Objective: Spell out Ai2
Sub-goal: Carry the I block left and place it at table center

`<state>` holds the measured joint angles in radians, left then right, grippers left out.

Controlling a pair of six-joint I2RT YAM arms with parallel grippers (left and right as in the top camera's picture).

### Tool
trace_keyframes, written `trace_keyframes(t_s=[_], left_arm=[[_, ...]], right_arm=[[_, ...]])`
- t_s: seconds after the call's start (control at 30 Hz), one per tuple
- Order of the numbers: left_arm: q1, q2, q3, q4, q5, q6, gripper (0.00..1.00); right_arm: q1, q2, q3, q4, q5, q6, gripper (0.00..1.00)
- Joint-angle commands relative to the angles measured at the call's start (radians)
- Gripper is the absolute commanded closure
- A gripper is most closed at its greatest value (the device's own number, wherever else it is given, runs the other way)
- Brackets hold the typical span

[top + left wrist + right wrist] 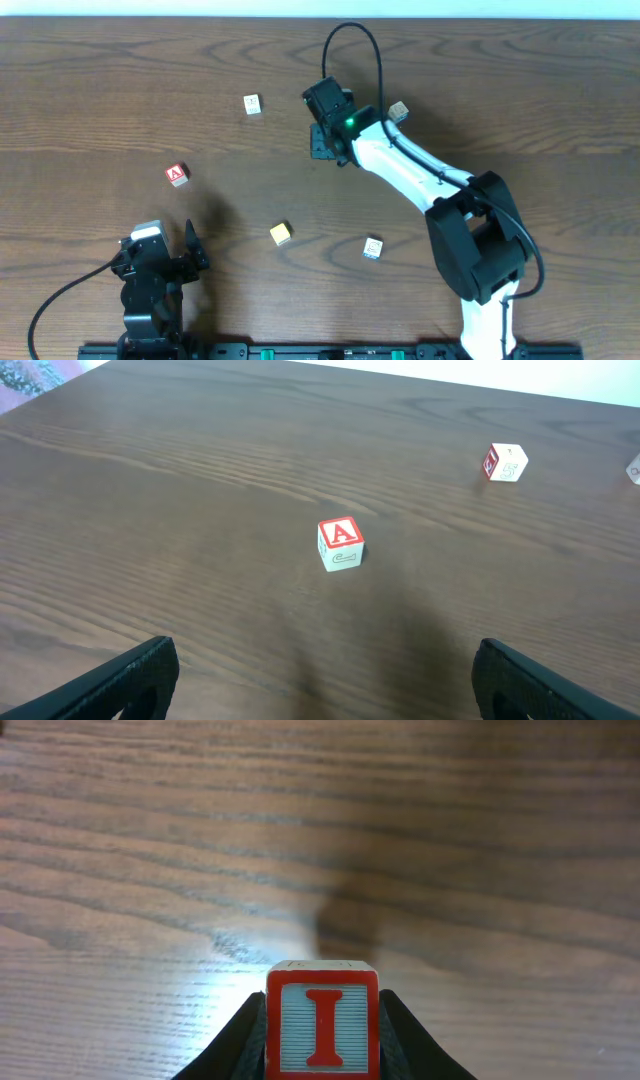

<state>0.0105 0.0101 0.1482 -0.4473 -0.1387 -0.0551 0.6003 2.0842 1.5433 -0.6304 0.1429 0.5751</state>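
I should next move my right gripper slightly back and down and let go of the "I" block on the bare wood, which is below the gripper and clear of other blocks.
The red-and-white "A" block [177,174] lies on the left part of the table and shows in the left wrist view [341,544], well ahead of my open, empty left gripper [322,660], which sits near the front edge [193,250]. My right gripper [322,1010] is shut on a red-framed "I" block [322,1025] and holds it above the wood. In the overhead view this gripper [324,140] is at the back centre and hides the block. No block with a "2" can be read.
A white block [252,104] lies at the back left and also shows in the left wrist view [504,462]. A yellow block [281,234] and a blue-and-white block [373,248] lie near the front centre. A tan block [398,110] lies behind the right arm.
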Motion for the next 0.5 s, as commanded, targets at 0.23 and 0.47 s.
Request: trace_keyframes(t_s=[0.23, 0.47], left_arm=[[0.002, -0.006, -0.020, -0.003, -0.018, -0.008, 0.05], [0.002, -0.006, -0.020, -0.003, -0.018, -0.008, 0.05]], right_arm=[[0.048, 0.028, -0.003, -0.046, 0.119, 0.069, 0.99], [0.054, 0.045, -0.003, -0.039, 0.131, 0.095, 0.99]])
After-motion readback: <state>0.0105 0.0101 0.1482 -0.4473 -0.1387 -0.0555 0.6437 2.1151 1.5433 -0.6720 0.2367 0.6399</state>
